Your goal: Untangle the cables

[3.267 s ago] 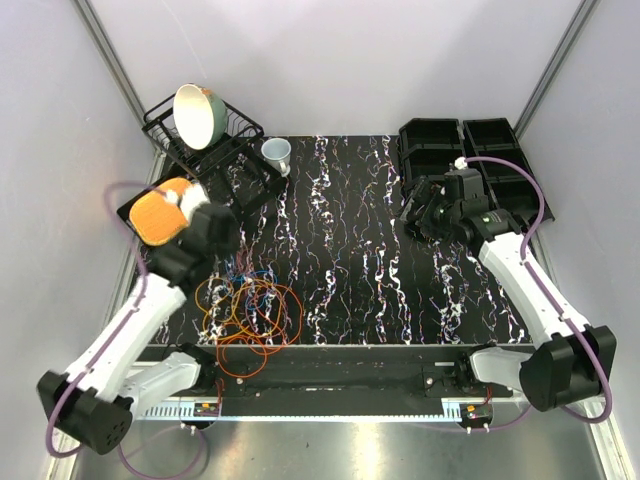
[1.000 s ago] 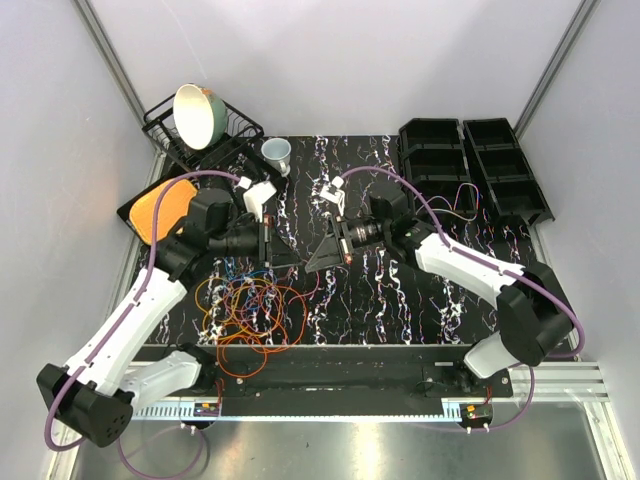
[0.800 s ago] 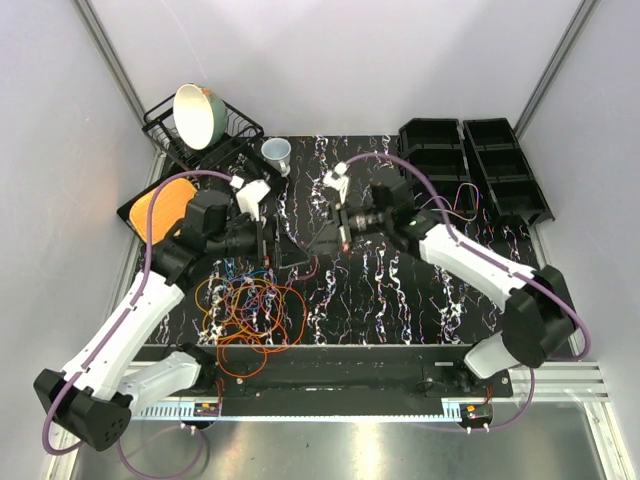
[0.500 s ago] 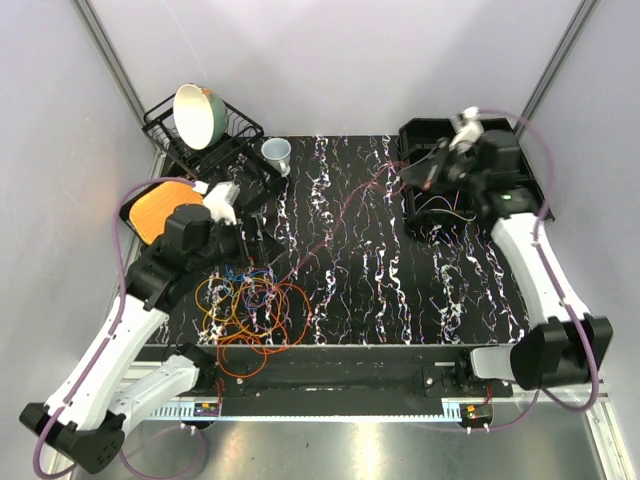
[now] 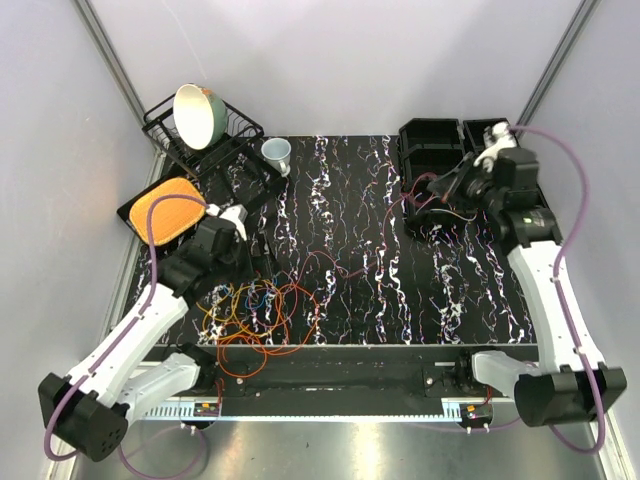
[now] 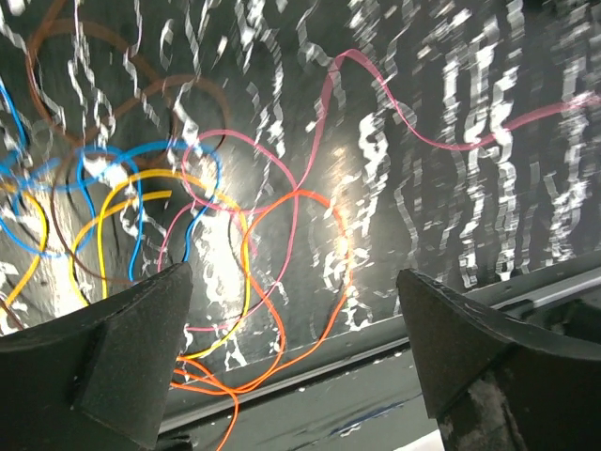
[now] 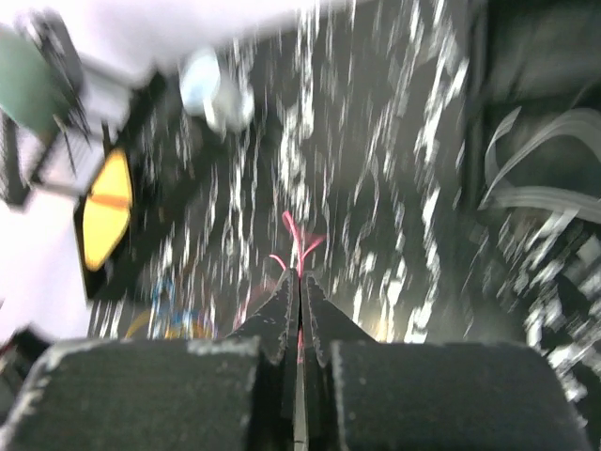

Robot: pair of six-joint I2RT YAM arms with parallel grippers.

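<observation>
I need to lower my left gripper onto the red cable's loop next, moving gently to the right in the top view, because the loop still lies across the yellow [image 6: 122,183] and orange cables.
The cables [image 5: 255,310] lie in a loose tangle of orange, yellow, blue and brown loops at the front left of the black marbled table. My left gripper [image 5: 252,268] hovers just above the tangle's far edge. In the left wrist view it [image 6: 296,348] stands open, with orange [image 6: 319,202], yellow [image 6: 122,183] and blue [image 6: 141,150] loops below it and nothing between the fingers. A red cable [image 5: 392,207] runs from the tangle up to my right gripper [image 5: 445,188] at the back right. That gripper [image 7: 299,279] is shut on the red cable [image 7: 293,230].
A wire dish rack [image 5: 235,130] holding a green bowl [image 5: 198,112] stands at the back left, a pale cup [image 5: 277,152] beside it. An orange pad [image 5: 165,210] lies on a black tray. Black bins [image 5: 430,140] with loose wires [image 5: 455,215] sit under the right arm.
My right arm has swung from the table's middle to the back right, drawing the red cable out of the tangle. My left gripper has opened, let go and pulled back toward the tangle.
</observation>
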